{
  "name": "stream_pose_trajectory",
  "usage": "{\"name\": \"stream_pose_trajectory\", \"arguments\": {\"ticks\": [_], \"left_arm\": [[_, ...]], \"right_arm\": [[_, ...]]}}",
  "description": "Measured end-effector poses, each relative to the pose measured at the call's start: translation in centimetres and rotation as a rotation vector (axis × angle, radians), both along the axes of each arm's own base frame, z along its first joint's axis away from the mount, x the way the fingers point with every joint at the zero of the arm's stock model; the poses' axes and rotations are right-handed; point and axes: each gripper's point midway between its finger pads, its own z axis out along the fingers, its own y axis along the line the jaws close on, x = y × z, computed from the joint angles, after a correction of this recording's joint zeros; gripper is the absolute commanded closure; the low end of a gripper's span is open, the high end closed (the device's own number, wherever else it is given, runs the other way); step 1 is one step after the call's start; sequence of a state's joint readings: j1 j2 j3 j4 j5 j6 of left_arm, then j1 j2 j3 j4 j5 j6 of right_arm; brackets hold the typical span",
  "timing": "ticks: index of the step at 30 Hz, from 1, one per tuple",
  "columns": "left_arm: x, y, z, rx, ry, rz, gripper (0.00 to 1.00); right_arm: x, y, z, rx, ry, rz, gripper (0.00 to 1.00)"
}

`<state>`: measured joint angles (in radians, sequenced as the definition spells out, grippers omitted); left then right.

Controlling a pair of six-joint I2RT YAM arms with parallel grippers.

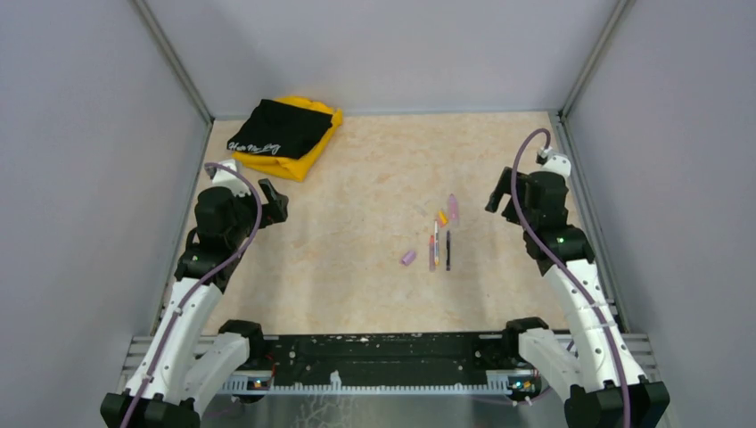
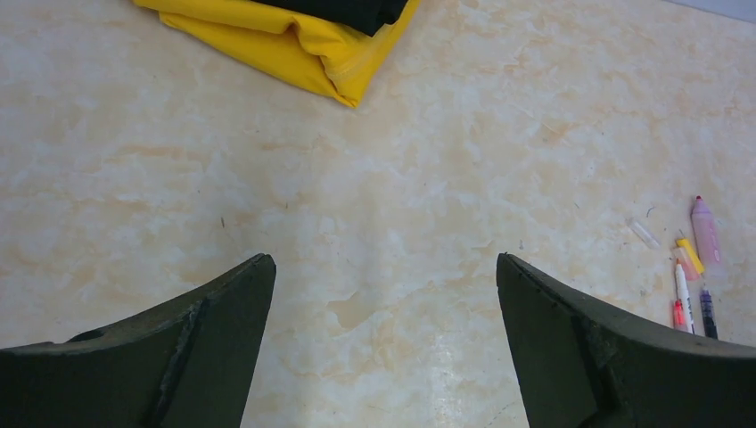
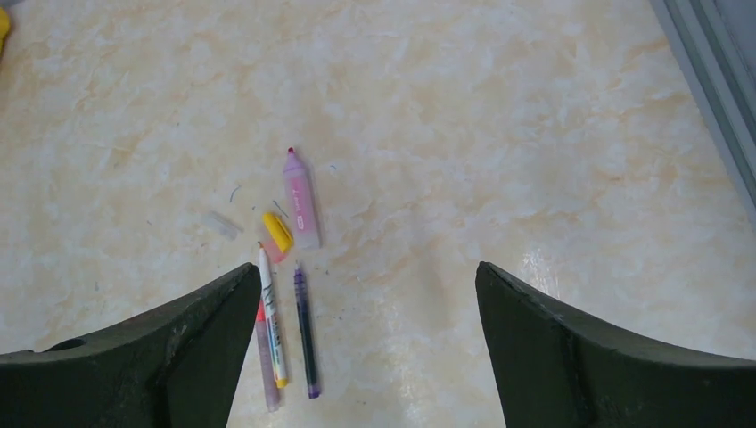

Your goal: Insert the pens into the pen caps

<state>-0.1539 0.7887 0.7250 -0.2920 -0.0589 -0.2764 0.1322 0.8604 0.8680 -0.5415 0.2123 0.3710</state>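
The pink marker's red tip is bare, so I will move my right gripper to the left in the top view and lower it onto the marker body's near end (image 1: 455,218) (image 3: 306,231).
Three pens lie side by side right of the table's middle: a black pen (image 1: 448,251), a white-and-orange pen (image 1: 436,241) and a pinkish-red pen (image 1: 431,259). Just beyond them lie an orange-yellow cap (image 1: 442,217) and a pink marker (image 1: 453,207). A lilac cap (image 1: 408,257) lies to their left. The right wrist view shows the pink marker (image 3: 301,201), yellow cap (image 3: 277,232), white pen (image 3: 272,321), dark pen (image 3: 306,334) and pinkish pen (image 3: 265,361). My right gripper (image 3: 367,267) is open and empty, above the table right of the pens. My left gripper (image 2: 383,260) is open and empty, far to their left.
A folded yellow cloth (image 1: 303,159) with a black cloth (image 1: 278,127) on it lies at the back left, and its corner shows in the left wrist view (image 2: 321,58). A small clear bit (image 3: 220,225) lies left of the yellow cap. Grey walls enclose the table on three sides.
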Motion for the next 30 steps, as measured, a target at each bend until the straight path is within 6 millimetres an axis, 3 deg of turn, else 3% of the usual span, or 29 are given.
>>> {"name": "stream_pose_trajectory", "arguments": {"ticks": [18,30], "left_arm": [[0.6,0.3,-0.6,-0.029,0.022,0.039,0.01],[1.0,-0.4,-1.8,-0.034,0.067,0.009,0.01]], "right_arm": [[-0.3,1.0,-0.2,0.071,0.026,0.014,0.02],[0.1,5.1,-4.8,0.164,0.232,0.217,0.08]]}}
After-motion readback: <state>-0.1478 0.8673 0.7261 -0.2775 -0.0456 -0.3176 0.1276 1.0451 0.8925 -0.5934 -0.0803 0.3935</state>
